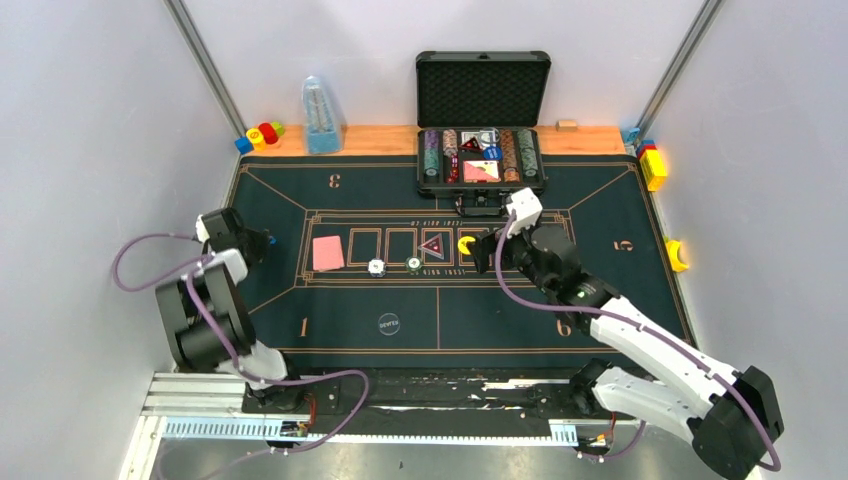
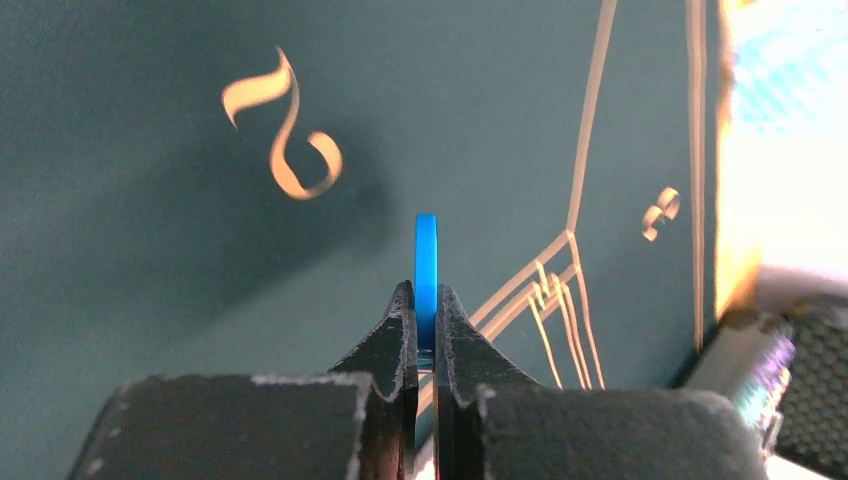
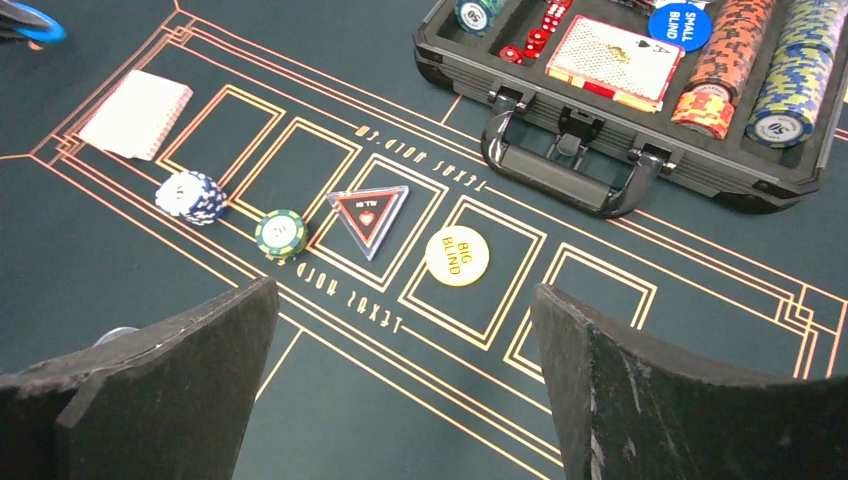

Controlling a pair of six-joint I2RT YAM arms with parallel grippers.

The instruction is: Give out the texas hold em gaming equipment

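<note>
The thin blue disc (image 2: 427, 250) still hangs clear. My left gripper brings it down next and releases it on the bare mat (image 2: 348, 205) beside the orange numeral, since that mat lies below my gripper.
My left gripper (image 2: 426, 290) is shut on a thin blue disc (image 2: 427, 250), held edge-on above the green mat near its left side (image 1: 262, 241). My right gripper (image 3: 405, 290) is open and holds nothing; it hovers over the mat just right of the yellow "big blind" disc (image 3: 457, 256). On the marked boxes lie a pink-backed card stack (image 3: 135, 114), a white chip (image 3: 190, 195), a green chip (image 3: 281, 233) and a dark triangular piece (image 3: 370, 215). The open black case (image 3: 560, 150) holds chip stacks, cards and a blue "small blind" disc (image 3: 679, 25).
A tall clear blue bottle-like object (image 1: 321, 115) and toy blocks (image 1: 260, 134) stand at the back left. More blocks (image 1: 652, 165) sit along the right wall. A dark round disc (image 1: 389, 324) lies on the near part of the mat.
</note>
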